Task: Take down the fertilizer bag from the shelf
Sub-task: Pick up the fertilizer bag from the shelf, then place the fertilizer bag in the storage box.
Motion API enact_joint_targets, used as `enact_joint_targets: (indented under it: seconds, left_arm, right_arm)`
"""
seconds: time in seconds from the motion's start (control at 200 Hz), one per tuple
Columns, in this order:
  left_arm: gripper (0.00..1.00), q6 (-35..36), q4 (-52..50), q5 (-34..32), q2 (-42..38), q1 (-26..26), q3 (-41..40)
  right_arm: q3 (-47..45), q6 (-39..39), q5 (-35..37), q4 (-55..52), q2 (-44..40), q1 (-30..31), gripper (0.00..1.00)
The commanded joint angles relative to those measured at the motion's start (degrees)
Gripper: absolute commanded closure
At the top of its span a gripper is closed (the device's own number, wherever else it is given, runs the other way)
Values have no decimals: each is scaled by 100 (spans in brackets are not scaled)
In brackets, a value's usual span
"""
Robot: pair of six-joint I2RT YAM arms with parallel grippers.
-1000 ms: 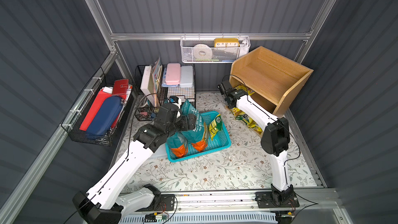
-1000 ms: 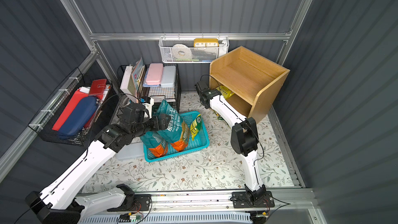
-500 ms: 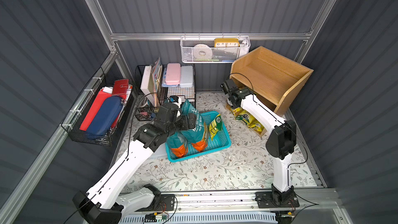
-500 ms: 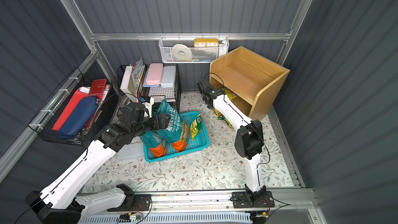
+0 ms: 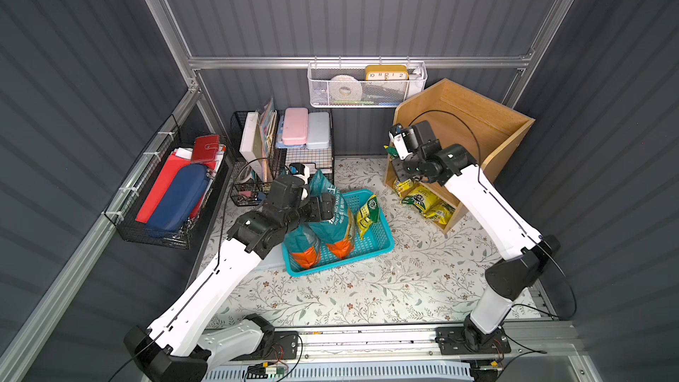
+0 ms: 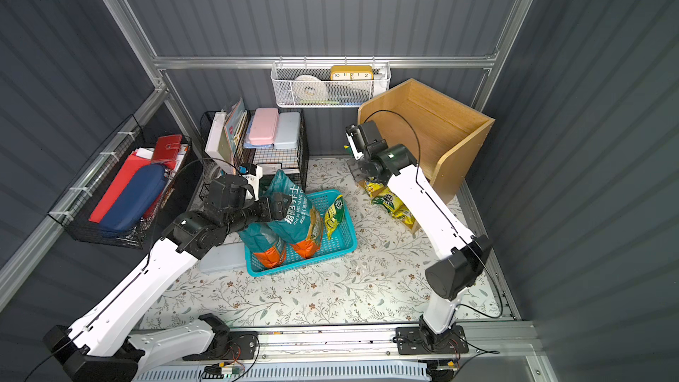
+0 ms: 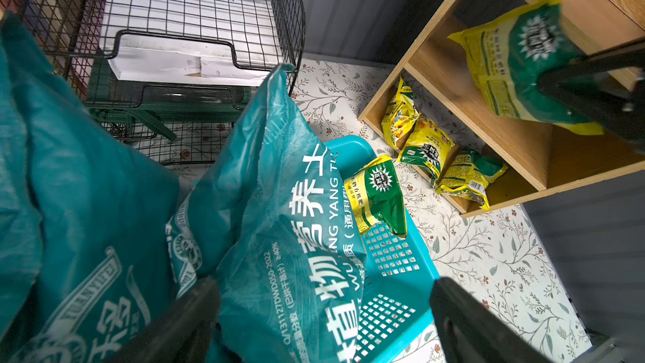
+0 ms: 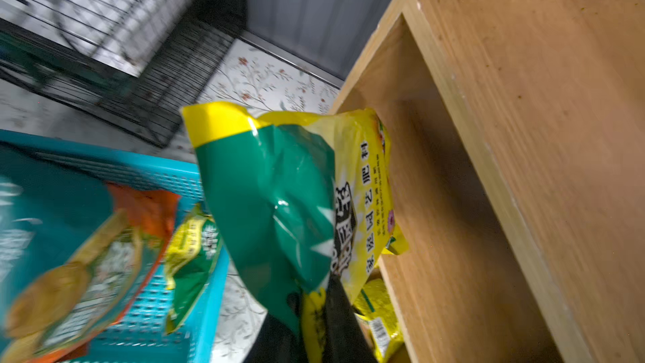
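Observation:
The right gripper lowers away from the shelf [image 5: 459, 123] into the gap between the teal and yellow-green bags and releases next, since the basket already holds one such bag.
My right gripper [image 8: 316, 312] is shut on one end of a yellow-and-green fertilizer bag [image 8: 296, 197]. The bag [image 7: 523, 64] hangs at the open front of the light-brown wooden shelf [image 5: 459, 123], level with its middle tier. In both top views only a green corner of it [image 5: 388, 148] shows beside the right gripper [image 6: 351, 152]. Three more yellow bags [image 5: 419, 198] lie on the bottom tier. My left gripper [image 7: 324, 309] is open, one finger on each side of a teal soil bag [image 7: 279, 239] that stands in the blue basket [image 5: 378, 240].
One small yellow-green bag [image 5: 367, 211] and two teal bags lie in the blue basket. A black wire rack [image 5: 308, 156] stands behind it at the back wall. A white mesh basket [image 5: 367, 86] hangs above, and a black wall basket [image 5: 172, 192] on the left.
The right arm's elbow has swung out toward the front right while its gripper has moved up and sideways at the shelf's front left corner. The left arm has not moved.

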Motion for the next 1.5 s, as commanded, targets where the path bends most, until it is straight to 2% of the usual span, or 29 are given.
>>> enact_joint_targets:
  seconds: [0.0, 0.14, 0.21, 0.38, 0.515, 0.946, 1.151, 1.261, 1.321, 1.381, 1.431, 1.496]
  left_arm:
    - [1, -5, 30, 14, 26, -15, 91]
    - [1, -39, 37, -1, -20, -18, 30]
    - [1, -48, 45, -19, -51, -16, -10]
    - [1, -75, 49, -24, -96, -17, -82]
    - [1, -97, 37, -37, -127, -18, -144]
    - [1, -171, 5, -103, -241, -14, -186]
    - [1, -165, -4, -116, -240, -17, -205]
    - [1, -168, -2, -116, -255, -19, -226]
    - [1, -163, 13, -99, -244, -18, -231]
    - [1, -155, 0, -100, -250, -19, -228]
    - [0, -148, -15, -98, -250, -19, -225]
    - [1, -137, -15, -122, -257, -19, -262]
  right_arm:
    - [-199, 746, -1509, 731, -413, 22, 100]
    - [-927, 1696, -2952, 1431, -760, 44, 100]
    - [-1331, 2072, -3460, 1736, -853, 60, 100]
    - [-2100, 2531, -3579, 1924, -912, 198, 100]
    - [-2769, 3060, -4110, 2637, -955, 227, 100]
    - [-3334, 3628, -3470, 3192, -300, 291, 100]
    - [-3211, 3225, -2701, 2950, 200, 407, 100]
    - [-3102, 3116, -2649, 2800, 446, 444, 100]
    - [-3009, 3057, -2649, 2662, 544, 466, 89]
    - [-2878, 2909, -2649, 2503, 561, 495, 74]
    - [-2774, 2779, -2349, 2371, 499, 521, 63]
    - [-2659, 2601, -2157, 2251, 336, 545, 55]
